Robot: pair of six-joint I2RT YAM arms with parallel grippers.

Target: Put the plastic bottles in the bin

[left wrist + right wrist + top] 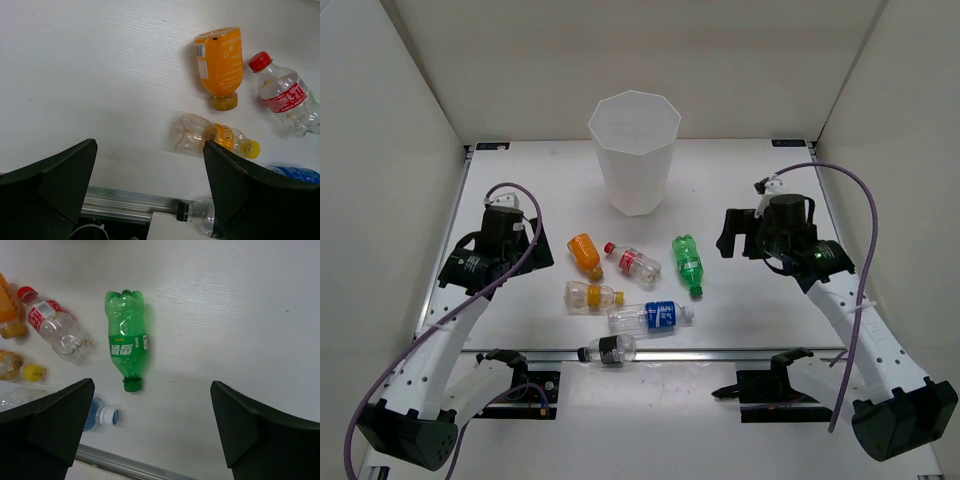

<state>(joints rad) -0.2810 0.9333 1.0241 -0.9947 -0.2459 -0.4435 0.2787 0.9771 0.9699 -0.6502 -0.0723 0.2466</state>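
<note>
My right gripper will go to the left in the top view and down onto the green bottle's middle (pixel 688 263) (pixel 126 334), since the green bottle lies below it on that side.
The white bin (pixel 633 150) stands upright at the back centre. Six bottles lie on the table in front of it: orange (pixel 585 254) (pixel 219 60), red-label (pixel 633 262) (pixel 285 95) (pixel 55 325), green (pixel 688 264) (pixel 126 340), yellow-cap (pixel 592 295) (pixel 215 136), blue-label (pixel 652 316) and black-band (pixel 608 350), the last at the front rail. My left gripper (pixel 540 250) (pixel 150 145) is open and empty, left of the orange bottle. My right gripper (pixel 730 238) (pixel 152 382) is open and empty, right of the green bottle.
A metal rail (pixel 720 352) runs along the table's front edge. White walls close in the left, right and back sides. Both arm bases (pixel 520 385) sit below the rail.
</note>
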